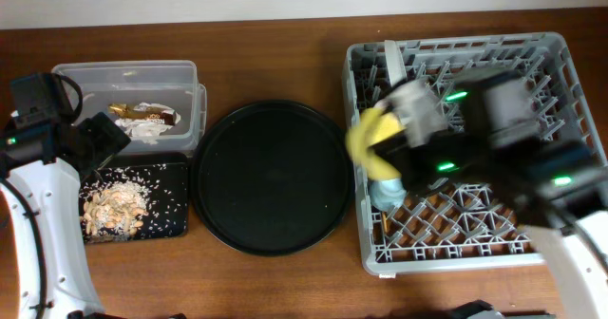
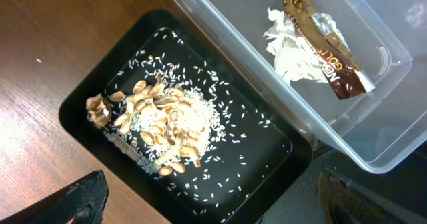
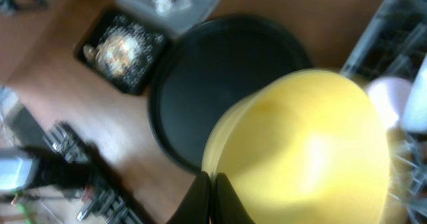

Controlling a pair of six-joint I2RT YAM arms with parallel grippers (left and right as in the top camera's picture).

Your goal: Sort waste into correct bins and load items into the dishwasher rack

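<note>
The right gripper carries the bowl [image 3: 307,151] to the right in the overhead view next and down onto the rack wires past the light-blue cup, because that cup already sits underneath.
My right gripper [image 3: 213,184] is shut on the rim of the yellow bowl [image 3: 307,151] and holds it tilted over the left side of the grey dishwasher rack [image 1: 560,63]; the bowl also shows from overhead [image 1: 369,137]. A light-blue cup [image 1: 388,194] sits in the rack below it, and a pink cup [image 3: 390,96] shows beside it. A pale plate edge [image 1: 391,65] seems to stand upright at the rack's back left. My left gripper [image 2: 213,201] is open and empty above the shallow black tray [image 2: 87,97] with food scraps [image 2: 163,127]. The foil wrapper [image 2: 320,41] lies in the clear tub [image 2: 393,137]. The chopsticks are not in view.
A large round black tray [image 1: 271,177] lies between the bins and the rack. White crumpled paper [image 2: 287,47] lies in the tub beside the wrapper. Loose rice grains are scattered across the black tray.
</note>
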